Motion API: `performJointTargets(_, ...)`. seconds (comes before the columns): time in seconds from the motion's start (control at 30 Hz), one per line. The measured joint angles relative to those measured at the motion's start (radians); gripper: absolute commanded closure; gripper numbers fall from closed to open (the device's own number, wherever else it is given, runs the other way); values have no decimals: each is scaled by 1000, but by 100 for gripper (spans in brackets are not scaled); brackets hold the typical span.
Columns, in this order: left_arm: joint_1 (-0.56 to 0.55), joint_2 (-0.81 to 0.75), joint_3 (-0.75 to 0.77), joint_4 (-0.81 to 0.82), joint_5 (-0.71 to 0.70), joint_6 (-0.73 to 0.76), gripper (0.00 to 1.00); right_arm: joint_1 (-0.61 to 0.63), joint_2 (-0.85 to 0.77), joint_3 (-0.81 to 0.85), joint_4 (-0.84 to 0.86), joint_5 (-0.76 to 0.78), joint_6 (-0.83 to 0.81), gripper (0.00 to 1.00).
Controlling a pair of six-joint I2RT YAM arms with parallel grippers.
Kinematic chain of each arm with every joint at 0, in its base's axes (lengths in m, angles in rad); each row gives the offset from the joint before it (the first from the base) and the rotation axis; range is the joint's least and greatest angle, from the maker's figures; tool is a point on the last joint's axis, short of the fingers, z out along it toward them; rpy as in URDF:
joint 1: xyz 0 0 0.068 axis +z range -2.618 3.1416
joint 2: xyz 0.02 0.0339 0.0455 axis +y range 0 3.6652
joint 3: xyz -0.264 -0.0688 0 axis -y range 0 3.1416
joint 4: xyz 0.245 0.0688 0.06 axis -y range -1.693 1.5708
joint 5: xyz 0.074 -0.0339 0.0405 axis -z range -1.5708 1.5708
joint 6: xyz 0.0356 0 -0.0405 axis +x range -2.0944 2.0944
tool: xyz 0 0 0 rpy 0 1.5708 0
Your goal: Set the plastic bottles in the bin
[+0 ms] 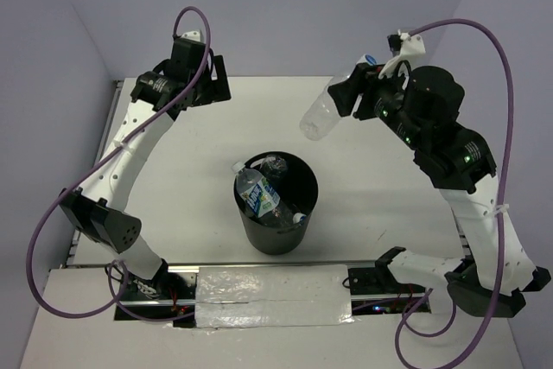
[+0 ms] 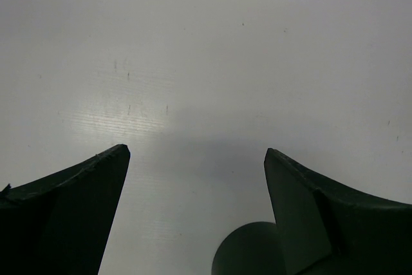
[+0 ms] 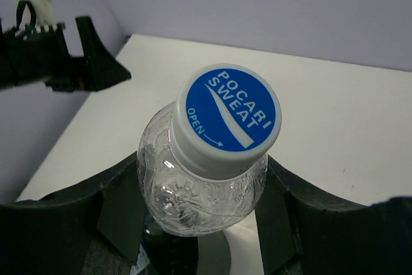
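My right gripper moves back and down next, tilting downward over the open gap beside the labeled bottle, since the bin has that gap.
The black bin stands at the table's middle front. It holds a clear bottle with a blue-and-white label, another clear bottle behind it and a third by its near right rim. My right gripper is shut on the neck of a clear plastic bottle, held in the air to the back right of the bin. In the right wrist view the gripper grips that bottle just below its blue-topped cap. My left gripper is open and empty over bare table at the back left.
The white table has purple walls behind and at the sides. The left arm's gripper also shows in the right wrist view. A taped strip runs along the near edge between the arm bases.
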Motion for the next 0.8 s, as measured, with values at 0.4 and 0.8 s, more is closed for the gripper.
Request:
performJointTargets(0.4,0,-12,-27,22,3,0,1,243,8,-118,-112,-34,-130,44)
performJointTargets(0.8,0,-14,-37,29,2,0,1,414,-5,-334,-65,97,-137,43)
